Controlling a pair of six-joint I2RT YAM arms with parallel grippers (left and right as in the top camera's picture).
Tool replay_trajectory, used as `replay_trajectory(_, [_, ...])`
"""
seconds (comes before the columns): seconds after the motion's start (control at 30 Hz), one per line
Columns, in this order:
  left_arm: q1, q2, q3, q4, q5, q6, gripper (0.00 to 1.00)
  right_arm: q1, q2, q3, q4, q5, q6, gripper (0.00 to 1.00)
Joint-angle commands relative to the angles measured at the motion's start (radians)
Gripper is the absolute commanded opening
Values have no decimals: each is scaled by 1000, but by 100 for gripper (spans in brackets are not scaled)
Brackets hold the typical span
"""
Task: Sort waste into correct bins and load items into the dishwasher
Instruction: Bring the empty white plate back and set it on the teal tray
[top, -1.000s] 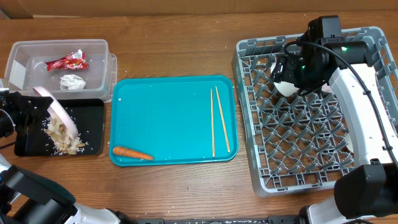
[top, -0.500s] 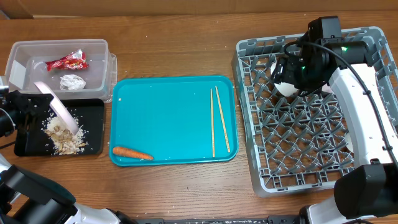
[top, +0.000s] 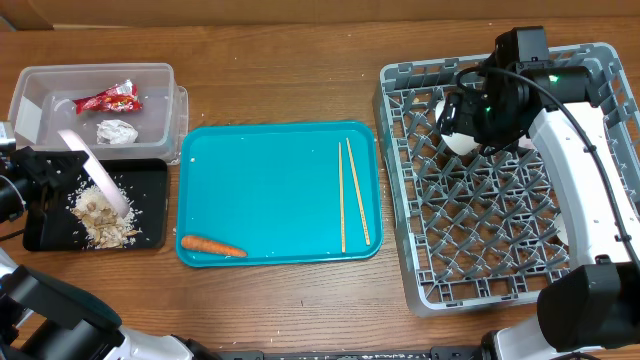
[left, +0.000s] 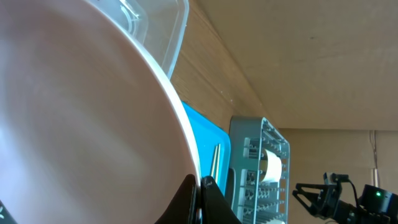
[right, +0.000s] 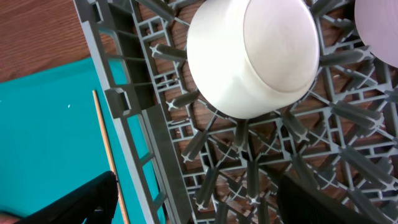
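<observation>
I should move my left gripper across the teal tray toward the chopsticks next, then level the plate and lower it, because the rice and scraps are on the black tray.
My left gripper is shut on the rim of a pale-pink plate and holds it tilted on edge over the black tray. The plate fills the left wrist view, with the jaws pinching its rim. Rice with beige scraps lies on the black tray. The clear tub holds the red wrapper and the white tissue. My right gripper is open and empty above an upturned white bowl in the grey dish rack.
The teal tray in the middle holds the carrot at its front left and the chopsticks at its right side. A pale-pink dish sits beside the white bowl. The right arm crosses the rack's right half.
The tilted plate has shifted slightly back over the black tray, and the rice pile has settled lower on the tray. The right arm has not moved.
</observation>
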Motion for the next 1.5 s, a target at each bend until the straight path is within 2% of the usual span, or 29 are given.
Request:
replay_trajectory(0.0, [-1,-2,4,-24,-8,8,4,0,-32,6,-6,19,-3,84])
replay_trajectory(0.23, [-40,-24,4,-119,-4,89,4,0,-32,6,-6,19,-2,84])
replay_trajectory(0.4, [-177,-87,4,-183,-95,90,4,0,-32,6,-6,19,-1,84])
replay_trajectory(0.57, [-431,-143,4,-135,-232,-4,4,0,-32,6,-6,19,21,84])
replay_trajectory(0.73, [-748,-124,4,-39,-368,-105,4,0,-32,6,-6,19,21,84])
replay_trajectory(0.9, [-1048,-58,4,75,-578,-222,4,0,-32,6,-11,19,21,85])
replay_trajectory(0.97, [-1155,-12,4,124,-686,-275,9,0,-32,6,-15,19,21,85])
replay_trajectory(1.07, [-1270,60,4,171,-788,-293,13,0,-32,6,-18,19,21,85])
replay_trajectory(1.1, [-1301,86,4,182,-812,-301,12,0,-32,6,-18,19,21,85])
replay_trajectory(1.17, [-1350,131,4,198,-833,-312,4,0,-32,6,-18,19,21,85])
replay_trajectory(1.3, [-1387,166,5,207,-834,-314,4,0,-32,6,-18,19,20,85])
replay_trajectory(1.37, [-1382,156,21,185,-850,-314,9,0,-32,6,-18,19,20,85])
replay_trajectory(1.4, [-1372,148,39,163,-872,-314,16,0,-32,6,-18,19,20,85])
replay_trajectory(1.47, [-1346,127,80,117,-920,-315,24,0,-32,6,-16,19,20,87])
